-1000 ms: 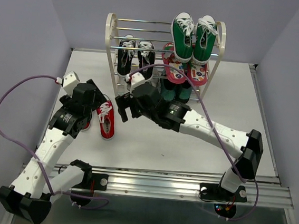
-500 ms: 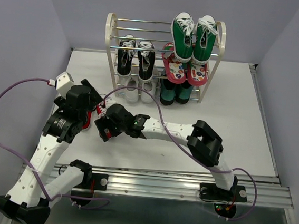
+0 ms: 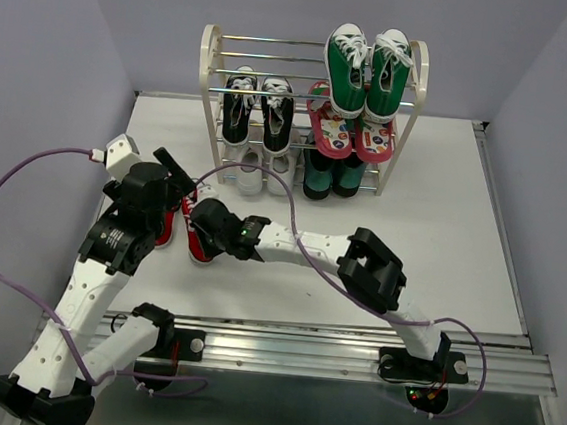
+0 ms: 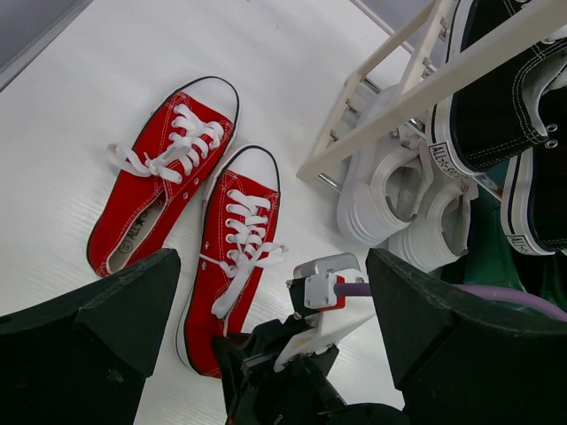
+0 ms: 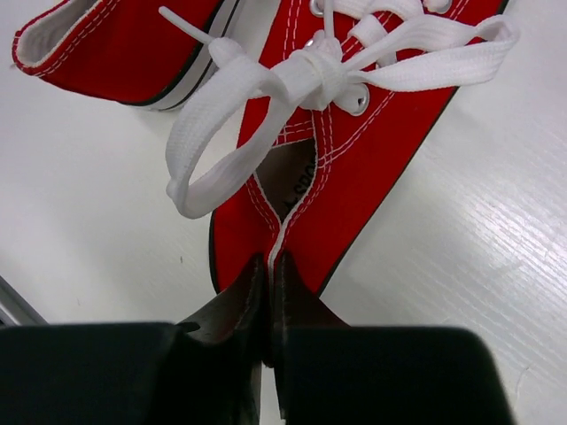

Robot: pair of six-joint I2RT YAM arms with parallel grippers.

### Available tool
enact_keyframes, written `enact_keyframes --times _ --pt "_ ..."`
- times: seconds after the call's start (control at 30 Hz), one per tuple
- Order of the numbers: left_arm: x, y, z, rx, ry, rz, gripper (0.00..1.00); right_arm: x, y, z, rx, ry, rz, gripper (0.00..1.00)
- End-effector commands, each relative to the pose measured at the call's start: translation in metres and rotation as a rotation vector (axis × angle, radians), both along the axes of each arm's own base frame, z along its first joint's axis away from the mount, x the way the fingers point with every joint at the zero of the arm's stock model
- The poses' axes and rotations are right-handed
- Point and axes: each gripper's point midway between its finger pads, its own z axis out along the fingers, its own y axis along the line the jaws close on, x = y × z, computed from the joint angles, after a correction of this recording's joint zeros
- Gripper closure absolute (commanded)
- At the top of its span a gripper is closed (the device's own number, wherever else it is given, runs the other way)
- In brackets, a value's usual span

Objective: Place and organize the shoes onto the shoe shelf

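Note:
The red shoe will next go up and outward in my right gripper, onto the bare top rails beside the green sneakers. My right gripper will release it there, since that spot is empty.
Two red shoes lie side by side on the table left of the shoe shelf (image 3: 212, 75). My right gripper (image 5: 270, 266) is shut, pinching the heel collar of the right-hand red shoe (image 5: 354, 150); its mate (image 5: 115, 44) lies beside it. From above, the right gripper (image 3: 207, 227) sits low over that shoe (image 3: 197, 249). My left gripper (image 4: 270, 266) hovers open above both red shoes (image 4: 164, 173) (image 4: 235, 239), holding nothing. Black shoes (image 3: 258, 110) and white shoes (image 3: 265, 171) stand on the shelf's left half.
Green low-top sneakers (image 3: 368, 70) sit on the shelf's upper right, pink flip-flops (image 3: 351, 134) below them, dark green shoes (image 3: 333, 172) lowest. The right forearm (image 3: 300, 246) stretches across the table's middle. A purple cable (image 3: 26, 178) loops at the left.
My right arm swung from the shelf front down and left to the red shoe, and its jaws went from open to shut on the heel. The left gripper lifted slightly.

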Motion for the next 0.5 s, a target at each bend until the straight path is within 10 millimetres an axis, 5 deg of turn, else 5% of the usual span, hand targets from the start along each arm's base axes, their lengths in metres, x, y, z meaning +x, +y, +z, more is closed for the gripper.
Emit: enact_keyframes --times 0.0,0.2,0.27,0.3,0.37,0.43,0.47 --pt "0.003 0.0 0.007 -0.023 -0.053 0.006 0.01 0.016 -0.001 0.023 0.039 -0.068 -0.114 0.99" --pt "0.008 -0.005 0.003 -0.038 -0.054 -0.007 0.01 0.02 -0.049 0.045 -0.015 -0.156 -0.183 0.99" --pt "0.01 -0.008 0.004 -0.051 -0.063 -0.014 0.01 0.013 -0.068 0.038 -0.049 -0.155 -0.178 0.99" --pt "0.011 -0.009 0.004 -0.055 -0.065 -0.021 0.01 0.01 -0.076 0.056 -0.026 -0.171 -0.173 0.99" --pt "0.012 -0.011 0.006 -0.062 -0.076 -0.023 0.01 0.003 -0.099 0.049 -0.09 -0.206 -0.114 0.99" --pt "0.013 -0.011 0.005 -0.062 -0.075 -0.025 0.01 -0.001 -0.117 0.078 -0.069 -0.256 -0.095 0.99" --pt "0.013 -0.011 0.005 -0.063 -0.072 -0.024 0.01 -0.004 -0.132 0.075 -0.101 -0.275 -0.08 0.99"
